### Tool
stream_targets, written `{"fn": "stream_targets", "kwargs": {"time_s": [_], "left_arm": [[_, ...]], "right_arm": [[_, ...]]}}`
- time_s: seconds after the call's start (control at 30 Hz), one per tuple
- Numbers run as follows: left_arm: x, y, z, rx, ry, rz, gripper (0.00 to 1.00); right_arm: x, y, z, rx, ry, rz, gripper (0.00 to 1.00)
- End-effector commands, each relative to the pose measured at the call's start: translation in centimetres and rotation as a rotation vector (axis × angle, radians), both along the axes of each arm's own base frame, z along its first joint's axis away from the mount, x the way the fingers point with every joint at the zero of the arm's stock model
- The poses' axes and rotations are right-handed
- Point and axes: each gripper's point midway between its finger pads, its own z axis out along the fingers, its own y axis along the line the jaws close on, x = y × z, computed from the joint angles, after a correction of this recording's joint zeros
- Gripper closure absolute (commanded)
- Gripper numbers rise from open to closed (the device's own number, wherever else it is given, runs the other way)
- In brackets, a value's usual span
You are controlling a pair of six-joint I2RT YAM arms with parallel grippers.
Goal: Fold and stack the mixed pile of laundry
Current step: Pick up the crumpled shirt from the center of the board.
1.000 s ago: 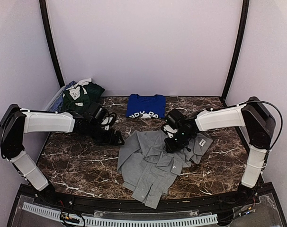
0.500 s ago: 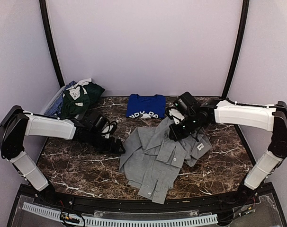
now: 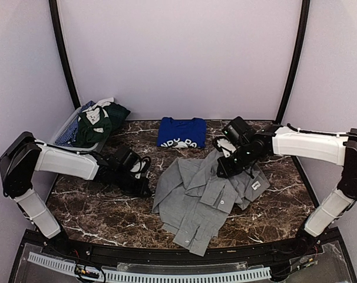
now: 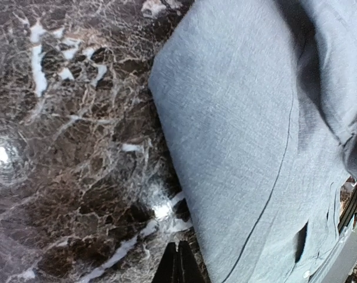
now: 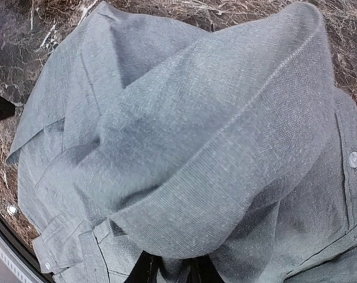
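Observation:
My right gripper opens off the pinched fold next, moves back and goes down onto the shirt's near edge. Bare marble borders the cloth there, beside the buttoned flap.
A light-grey collared shirt (image 3: 196, 197) lies rumpled on the marble table (image 3: 96, 206), a cuffed sleeve toward the near edge. My right gripper (image 3: 221, 171) sits over the shirt's far right part; in the right wrist view a fold of the grey shirt (image 5: 214, 147) drapes over the right gripper (image 5: 181, 274), with cloth pinched between the jaws. My left gripper (image 3: 146, 190) rests low on the marble just left of the shirt; in the left wrist view the left gripper (image 4: 178, 264) is shut and empty beside the grey shirt's edge (image 4: 249, 118). A folded royal-blue T-shirt (image 3: 180, 132) lies at the back centre.
A mesh basket (image 3: 65, 127) at the back left corner holds dark-green and patterned garments (image 3: 99, 121). Dark upright posts (image 3: 63, 53) stand at both back corners. A pale cable rail (image 3: 167, 274) runs along the near edge.
The left gripper has slid toward the near side beside the shirt and shut on nothing. The right arm has stretched out, dragging the shirt's upper part a little to the right.

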Motion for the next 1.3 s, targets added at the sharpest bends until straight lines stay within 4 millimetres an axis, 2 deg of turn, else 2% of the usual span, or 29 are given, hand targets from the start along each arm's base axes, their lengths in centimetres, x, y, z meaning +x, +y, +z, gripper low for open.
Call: {"fn": "stream_targets", "kwargs": {"time_s": [0.0, 0.03, 0.1, 0.17, 0.2, 0.23, 0.3, 0.37, 0.43, 0.57, 0.67, 0.9, 1.07, 1.27], "left_arm": [[1.5, 1.2, 4.4, 0.032, -0.127, 0.029, 1.00], [1.9, 1.1, 5.3, 0.029, -0.149, 0.032, 1.00], [2.1, 1.1, 6.8, 0.018, -0.184, 0.029, 1.00], [2.2, 1.1, 7.7, 0.012, -0.195, 0.026, 1.00], [2.0, 1.2, 7.6, 0.020, -0.182, 0.022, 0.97], [1.9, 1.0, 7.7, 0.009, -0.170, 0.016, 0.89], [1.4, 0.8, 7.3, -0.009, -0.137, 0.005, 0.49], [0.8, 0.5, 6.9, -0.041, -0.115, -0.001, 0.34], [0.2, 0.3, 6.2, -0.059, -0.093, -0.009, 0.28], [-0.8, 0.3, 4.0, -0.030, -0.039, -0.021, 0.25], [-1.4, 0.2, 2.9, -0.004, -0.024, -0.023, 0.25], [-1.4, -0.4, 2.3, -0.020, -0.017, -0.013, 0.25], [-1.0, -0.9, 2.0, -0.026, -0.016, -0.010, 0.25], [-1.3, -1.0, 0.8, -0.026, 0.012, -0.011, 0.22]], "right_arm": [[-0.3, -1.6, 0.5, 0.013, 0.003, -0.040, 0.80], [-0.3, -1.9, 0.5, 0.013, 0.005, -0.045, 0.76], [-0.6, -1.9, 0.8, 0.025, 0.011, -0.038, 0.57], [-1.4, -1.4, 1.4, 0.067, 0.023, 0.000, 0.47], [-2.0, -1.2, 1.6, 0.085, 0.027, 0.019, 0.43], [-2.7, -1.0, 1.7, 0.098, 0.033, 0.039, 0.41], [-4.2, -0.6, 1.7, 0.107, 0.052, 0.078, 0.35], [-5.8, -0.4, 1.0, 0.093, 0.079, 0.111, 0.30], [-7.2, -0.4, -0.4, 0.056, 0.111, 0.130, 0.27], [-7.9, -1.8, -3.6, -0.072, 0.157, 0.076, 0.23], [-8.1, -2.7, -4.8, -0.133, 0.188, 0.013, 0.23], [-9.9, -3.7, -6.7, -0.026, 0.257, -0.165, 0.21], [-8.8, -2.8, -7.3, 0.041, 0.240, -0.205, 0.21], [-6.2, -1.9, -7.1, 0.116, 0.215, -0.220, 0.24]]}}
